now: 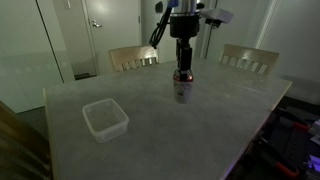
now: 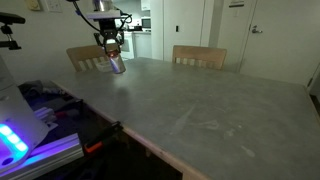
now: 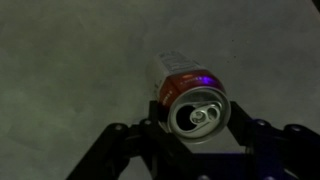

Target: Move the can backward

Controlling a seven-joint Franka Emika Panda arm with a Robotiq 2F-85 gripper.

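Because bare tabletop still separates the can (image 1: 182, 86) from the wooden chair behind it, I need to carry it with my gripper toward that chair, lower it and release.
The can (image 3: 195, 105) has a silver top with a pull tab, a red band and a whitish lower body. In the wrist view it sits between the two dark fingers of my gripper (image 3: 197, 118), which is shut on its upper part. Its body slants away from the camera. In both exterior views the can (image 1: 182, 86) (image 2: 117, 64) hangs under the gripper (image 1: 182, 70) (image 2: 112, 50) near the table's far edge, slightly tilted. Its base hangs clear of the table.
A square translucent plastic container (image 1: 104, 118) stands on the grey table (image 1: 200, 120) toward the near corner. Wooden chairs (image 1: 133, 58) (image 1: 248, 58) stand behind the far edge, close to the can. In an exterior view, lit equipment (image 2: 20, 125) sits beside the table.
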